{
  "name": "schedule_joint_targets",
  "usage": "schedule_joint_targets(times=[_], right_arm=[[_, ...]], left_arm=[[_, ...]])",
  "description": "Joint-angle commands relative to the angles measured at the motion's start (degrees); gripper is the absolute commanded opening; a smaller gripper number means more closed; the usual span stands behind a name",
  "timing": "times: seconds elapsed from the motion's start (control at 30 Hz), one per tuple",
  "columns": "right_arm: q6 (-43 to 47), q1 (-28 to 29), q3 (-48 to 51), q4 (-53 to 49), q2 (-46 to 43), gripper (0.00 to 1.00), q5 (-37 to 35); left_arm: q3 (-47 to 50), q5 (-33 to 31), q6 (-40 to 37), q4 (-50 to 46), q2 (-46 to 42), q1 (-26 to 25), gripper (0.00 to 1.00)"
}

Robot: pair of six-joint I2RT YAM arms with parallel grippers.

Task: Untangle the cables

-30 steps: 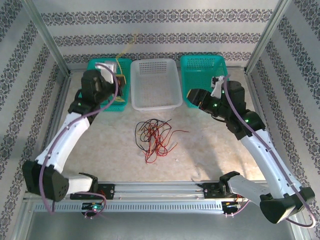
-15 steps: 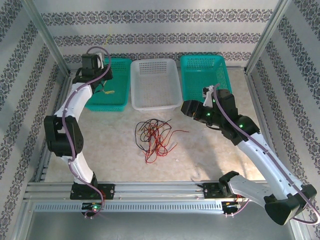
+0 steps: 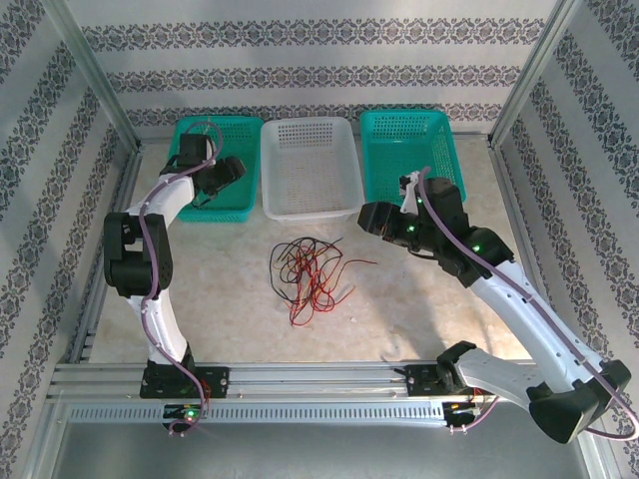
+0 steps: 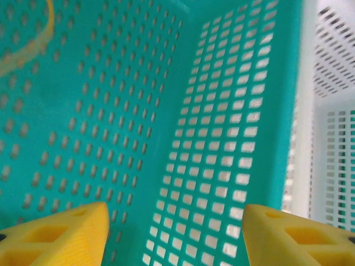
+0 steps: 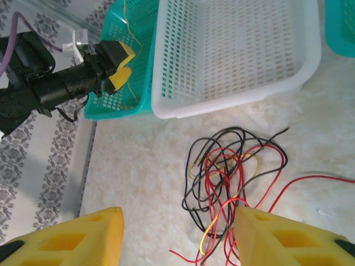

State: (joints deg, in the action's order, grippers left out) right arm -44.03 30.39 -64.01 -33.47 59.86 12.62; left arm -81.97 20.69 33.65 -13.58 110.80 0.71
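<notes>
I will move my right gripper over to the tangle next and down onto the black cable's bend (image 3: 305,239) (image 5: 235,129) nearest the white basket, because it curves out past the red cables.
The cables (image 3: 308,277) lie as one loose tangle of red, black and yellow strands mid-table, and sit just ahead of the fingers in the right wrist view (image 5: 238,183). One yellow cable (image 4: 25,52) lies curled on the floor of the left teal basket (image 3: 188,130). My left gripper (image 3: 232,172) hangs inside that basket, open, with nothing between its yellow fingers (image 4: 175,213); the right wrist view catches it too (image 5: 123,65). My right gripper (image 3: 367,217) hovers right of the tangle, open and empty (image 5: 178,213).
A white basket (image 3: 310,128) stands between the left teal basket and a second teal basket (image 3: 404,120) at the back. The left basket's perforated wall (image 4: 233,111) is close to the left fingers. Metal frame posts and patterned walls enclose the table.
The left arm folded back and lowered into the left basket, its gripper opened and the yellow cable it held up dropped in. The right gripper shifted left and nearer, toward the tangle.
</notes>
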Motion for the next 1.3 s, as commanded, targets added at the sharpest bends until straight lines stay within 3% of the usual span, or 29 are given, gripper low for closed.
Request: schedule_joint_targets(times=[0.0,0.4,0.63,0.73,0.93,1.03,1.27], right_arm=[[2.3,3.5,-0.7,-4.5,1.5,0.55,-4.9],[-2.8,16.9,1.7,1.6,15.7,0.53,-12.6],[-8.5,20.0,-3.7,3.9,27.6,0.53,-15.2],[-10.1,20.2,-4.1,7.2,30.9,0.52,-14.2],[-11.6,20.1,-7.2,7.6,36.4,0.43,-14.2],[-12.3,19.9,-8.5,7.7,39.0,0.41,-13.7],[-12.8,18.7,-11.5,7.2,43.9,0.36,-13.0]], left_arm=[[4.5,5.7,7.2,6.7,-3.6,-0.9,0.65],[8.1,9.6,10.2,10.5,-5.5,-3.0,0.61],[3.6,-4.3,-2.3,-4.1,-13.4,-2.8,0.66],[3.0,-6.3,-5.8,-8.8,-18.5,-2.9,0.66],[10.8,4.2,-7.3,-11.9,-31.8,-4.8,0.62],[18.1,4.9,-7.5,-10.9,-39.5,-7.6,0.62],[34.8,10.6,0.8,4.0,-53.4,-11.5,0.53]])
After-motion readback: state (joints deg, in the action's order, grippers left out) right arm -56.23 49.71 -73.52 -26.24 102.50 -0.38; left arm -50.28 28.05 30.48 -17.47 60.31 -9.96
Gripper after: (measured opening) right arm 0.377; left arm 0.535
